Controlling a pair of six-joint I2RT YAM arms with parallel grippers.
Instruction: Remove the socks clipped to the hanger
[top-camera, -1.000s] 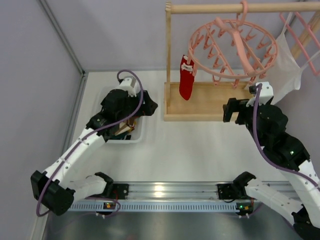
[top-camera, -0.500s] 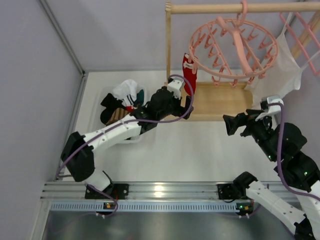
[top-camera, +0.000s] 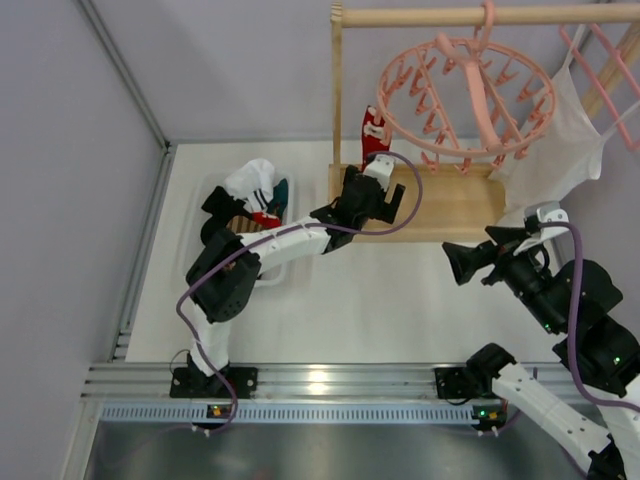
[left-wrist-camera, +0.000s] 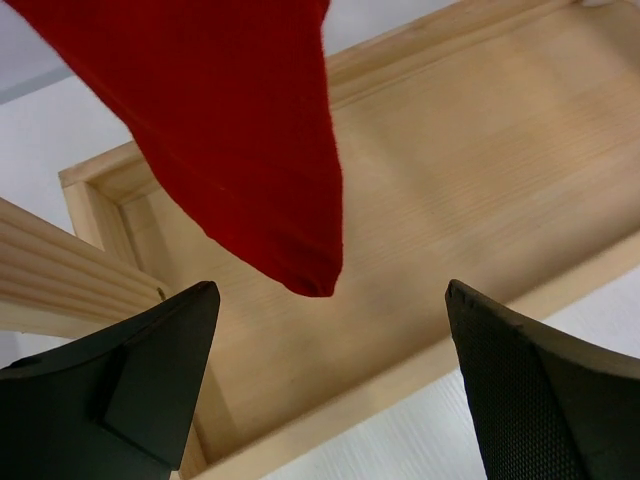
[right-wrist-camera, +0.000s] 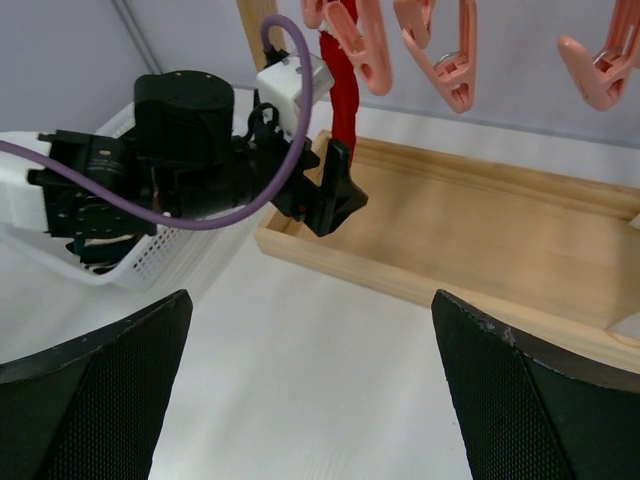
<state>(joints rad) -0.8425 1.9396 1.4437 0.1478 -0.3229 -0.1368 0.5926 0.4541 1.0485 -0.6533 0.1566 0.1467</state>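
Note:
The red sock's toe (left-wrist-camera: 308, 270) hangs between the open fingers of the left gripper, so the left gripper should next tilt them more outward around it and close from both sides.
One red sock (top-camera: 374, 138) hangs from a clip on the round pink hanger (top-camera: 484, 95), at the ring's left edge. My left gripper (top-camera: 393, 203) is open just below it, over the wooden tray. In the left wrist view the red sock (left-wrist-camera: 240, 130) hangs down with its toe between and slightly above my open left gripper (left-wrist-camera: 330, 322), not touching the fingers. My right gripper (top-camera: 462, 262) is open and empty, well right of the sock over the white table. The right wrist view shows the red sock (right-wrist-camera: 342, 90), empty pink clips (right-wrist-camera: 450, 62) and my open right gripper (right-wrist-camera: 310, 300).
A white basket (right-wrist-camera: 150, 262) at the left holds several socks (top-camera: 255, 185). The wooden stand has a tray base (top-camera: 455, 205), a post (top-camera: 337, 100) and a top bar (top-camera: 450, 15). A large white cloth (top-camera: 570, 130) hangs on a straight pink rack (top-camera: 600, 60) at the right.
My left arm has swung from the basket to the right and now has its open gripper under the red sock. My right arm has drawn back towards the near right.

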